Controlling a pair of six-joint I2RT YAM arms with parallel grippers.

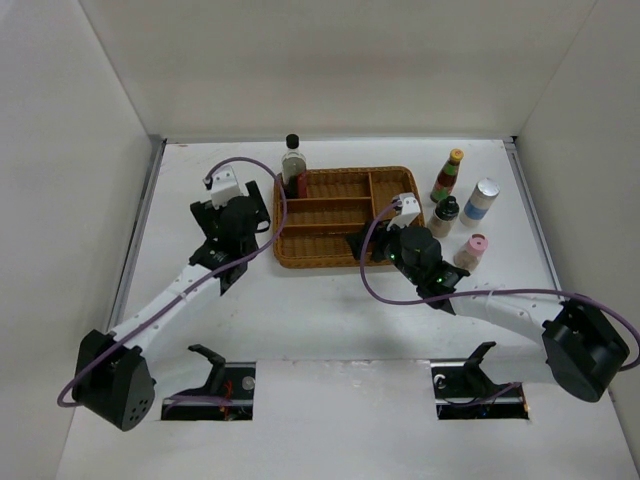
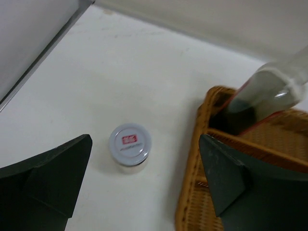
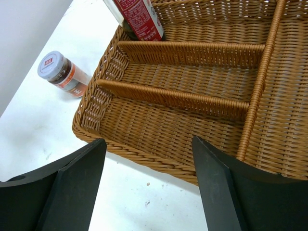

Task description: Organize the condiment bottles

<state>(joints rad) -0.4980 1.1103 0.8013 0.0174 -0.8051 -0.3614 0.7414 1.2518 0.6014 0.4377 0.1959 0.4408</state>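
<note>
The jar's white lid (image 2: 130, 143) faces up below my open fingers' gap, so my left gripper will lower around it and close on its sides.
A short white-lidded jar (image 2: 130, 144) stands on the table just left of the wicker tray (image 2: 192, 192). My left gripper (image 2: 145, 142) hangs open over it, and neither finger touches it. From above, that gripper (image 1: 258, 205) hides the jar. The tall clear black-capped bottle (image 1: 293, 160) stands in the tray's far-left corner. Right of the tray (image 1: 345, 250) stand the yellow-capped red sauce (image 1: 447, 177), the silver-capped blue-labelled bottle (image 1: 482, 200), the black-capped bottle (image 1: 444, 216) and the pink-capped shaker (image 1: 471, 250). My right gripper (image 3: 149, 141) is open and empty above the tray's near rim (image 3: 144, 156).
The tray has three long slots on its left and other sections on its right, and only the tall bottle (image 3: 137, 17) is in it. White walls close off the table at the back and on both sides. The jar (image 3: 62, 73) also shows beyond the tray's left end.
</note>
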